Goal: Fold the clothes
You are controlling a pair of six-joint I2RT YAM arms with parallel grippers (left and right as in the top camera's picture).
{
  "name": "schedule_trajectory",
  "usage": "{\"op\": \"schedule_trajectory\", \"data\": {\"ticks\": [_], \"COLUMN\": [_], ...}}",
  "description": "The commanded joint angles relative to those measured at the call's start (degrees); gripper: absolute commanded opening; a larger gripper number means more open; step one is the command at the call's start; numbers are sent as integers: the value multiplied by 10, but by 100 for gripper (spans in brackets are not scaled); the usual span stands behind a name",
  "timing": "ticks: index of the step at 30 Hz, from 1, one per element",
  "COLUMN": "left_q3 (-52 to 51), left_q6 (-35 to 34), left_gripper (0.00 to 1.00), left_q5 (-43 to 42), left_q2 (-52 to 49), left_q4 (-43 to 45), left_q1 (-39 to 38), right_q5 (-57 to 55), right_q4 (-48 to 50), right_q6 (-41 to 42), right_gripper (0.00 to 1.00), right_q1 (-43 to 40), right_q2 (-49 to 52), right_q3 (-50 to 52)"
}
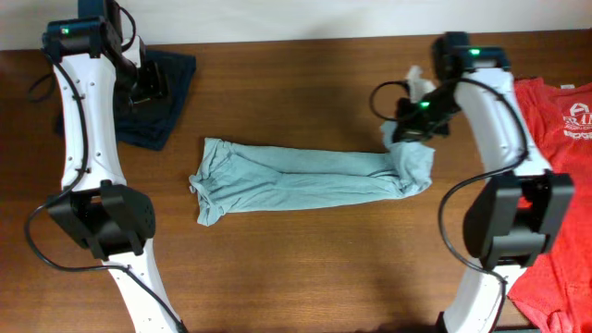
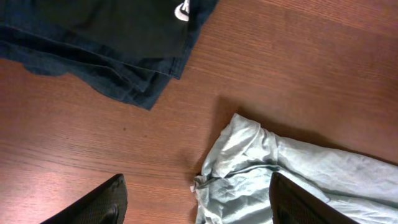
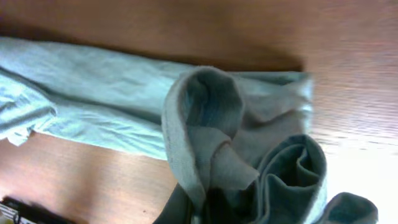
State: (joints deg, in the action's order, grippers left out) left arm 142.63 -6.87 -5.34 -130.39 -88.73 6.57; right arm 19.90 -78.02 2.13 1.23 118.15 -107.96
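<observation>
Next, my right gripper carries the T-shirt's lifted end left in the overhead view and down onto the T-shirt's middle (image 1: 313, 178) (image 3: 117, 99), since the blue-grey T-shirt's cloth lies flat there.
The clothes here are a pale blue-grey T-shirt (image 1: 305, 178), bunched into a long strip across the middle of the table, and a red T-shirt (image 1: 560, 129) with white print at the right edge. My right gripper (image 1: 408, 135) is shut on the strip's right end, lifting a fold of it. In the right wrist view the grey cloth (image 3: 211, 124) wraps over the dark fingers (image 3: 205, 208). My left gripper (image 1: 145, 92) hovers open at the far left with nothing in it. In the left wrist view its fingers (image 2: 99, 205) stand wide, and the shirt's crumpled left end (image 2: 249, 168) lies below them.
A folded dark navy garment (image 1: 162, 102) lies at the back left under the left arm, also seen as a navy stack (image 2: 93, 43) in the left wrist view. Bare brown wood (image 1: 305, 268) runs along the front.
</observation>
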Motion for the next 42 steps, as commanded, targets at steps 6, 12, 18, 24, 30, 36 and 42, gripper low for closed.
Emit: {"op": "schedule_trajectory", "data": {"ticks": [6,12,18,24,30,36,42], "left_q3": [8,8,8,8,8,8,8], "left_q6": [3,3,3,3,3,3,3], "left_gripper": [73,73,73,73,73,73,73], "left_q5": [7,6,6,6,6,6,6], "left_q2": [0,0,0,0,0,0,0], "left_q4": [-2,-5,-8,-9,-9,-9,-9], "left_q1": [1,1,1,1,1,1,1], "right_q5": [-110,-116,-158,-145,-73,32,102], "right_q4": [19,89,140,208,309,351,332], "right_q6": [107,157,162,172,179,155,69], "right_gripper": [4,4,7,8,9,43,75], "right_q1": [104,161,196,209,216,216,216], "right_q2": [3,3,4,5,5,5,2], "right_q3": [-6,26,69,140,197,199,188]}}
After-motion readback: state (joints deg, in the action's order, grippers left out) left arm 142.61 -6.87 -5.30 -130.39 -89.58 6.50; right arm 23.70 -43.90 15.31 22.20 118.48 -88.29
